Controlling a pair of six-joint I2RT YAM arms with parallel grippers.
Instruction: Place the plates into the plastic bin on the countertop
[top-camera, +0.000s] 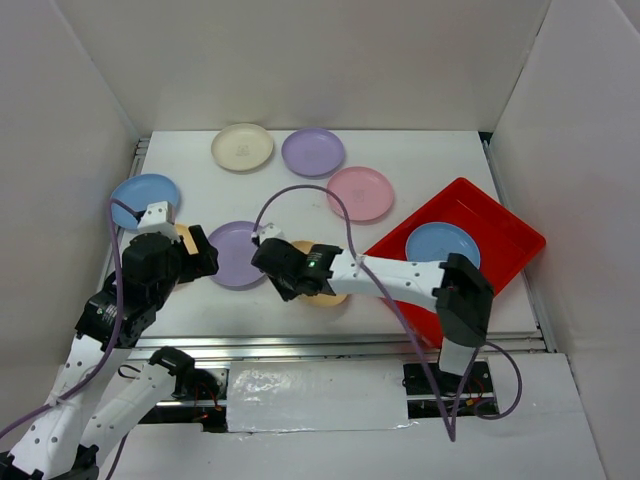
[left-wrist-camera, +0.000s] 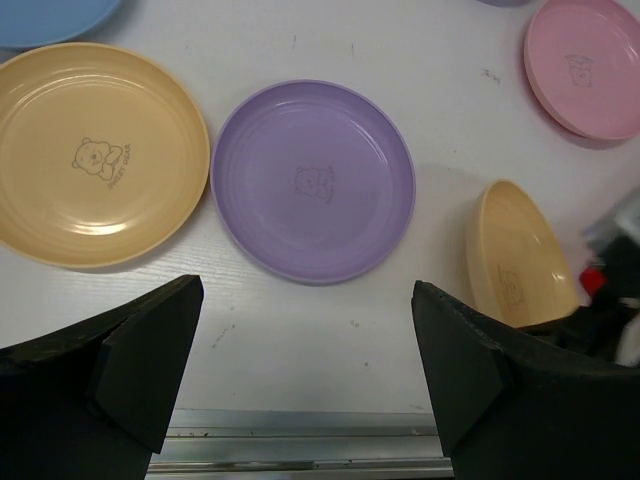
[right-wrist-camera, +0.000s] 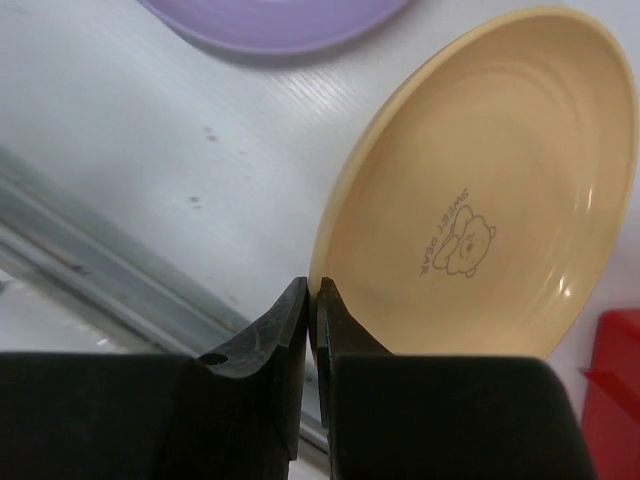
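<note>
The bin's blue plate is uncovered. I will move my right gripper outward and to the right in the top view, over that plate, and release there for that reason.
My right gripper (top-camera: 298, 278) is shut on the near rim of a yellow-orange plate (top-camera: 328, 298) and holds it tilted up off the countertop (top-camera: 420, 160). In the right wrist view the fingertips (right-wrist-camera: 314, 290) pinch that plate (right-wrist-camera: 480, 200). It also shows tilted in the left wrist view (left-wrist-camera: 515, 255). My left gripper (top-camera: 200, 258) is open and empty (left-wrist-camera: 305, 340), just short of a purple plate (left-wrist-camera: 313, 180). A second yellow-orange plate (left-wrist-camera: 95, 150) lies left of it. The red plastic bin (top-camera: 495, 225) at the right holds one blue plate (top-camera: 442, 246).
A blue plate (top-camera: 145, 195), a cream plate (top-camera: 242, 146), another purple plate (top-camera: 312, 152) and a pink plate (top-camera: 360, 193) lie on the countertop. A metal rail (top-camera: 330, 345) runs along the near edge. White walls close the left, back and right.
</note>
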